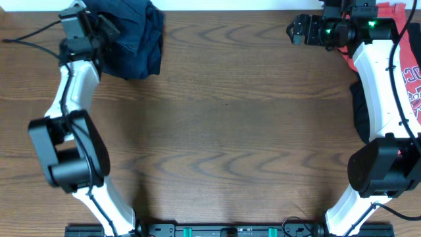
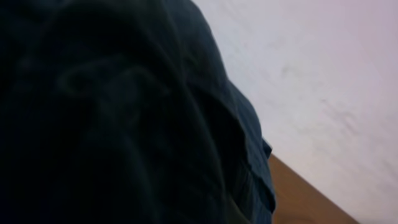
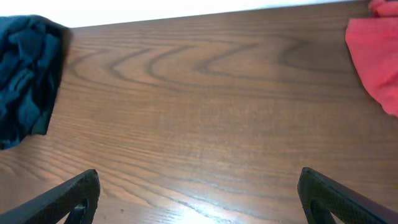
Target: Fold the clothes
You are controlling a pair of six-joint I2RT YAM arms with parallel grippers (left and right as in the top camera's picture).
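Observation:
The cloth already lies by the wall, so the robot should pull its left gripper back and up and tilt it down over the bunched dark blue garment point(image 1: 125, 43) point(image 2: 130, 124) to let go of it.
A dark blue garment point(image 1: 135, 36) lies bunched at the table's far left. It fills the left over half of the left wrist view point(image 2: 124, 112) and also shows in the right wrist view point(image 3: 25, 81). My left gripper point(image 1: 105, 27) holds the garment by its left side; its fingers are hidden by the cloth. A red garment with white lettering point(image 1: 411, 72) lies at the far right under my right arm, and its edge shows in the right wrist view point(image 3: 373, 56). My right gripper point(image 1: 294, 29) point(image 3: 199, 202) is open and empty above bare wood, left of the red garment.
The brown wooden table point(image 1: 223, 131) spans the view, with a white wall along its far edge point(image 3: 186, 9). A dark cloth point(image 1: 358, 108) peeks out beside the right arm. Cables run along both arms.

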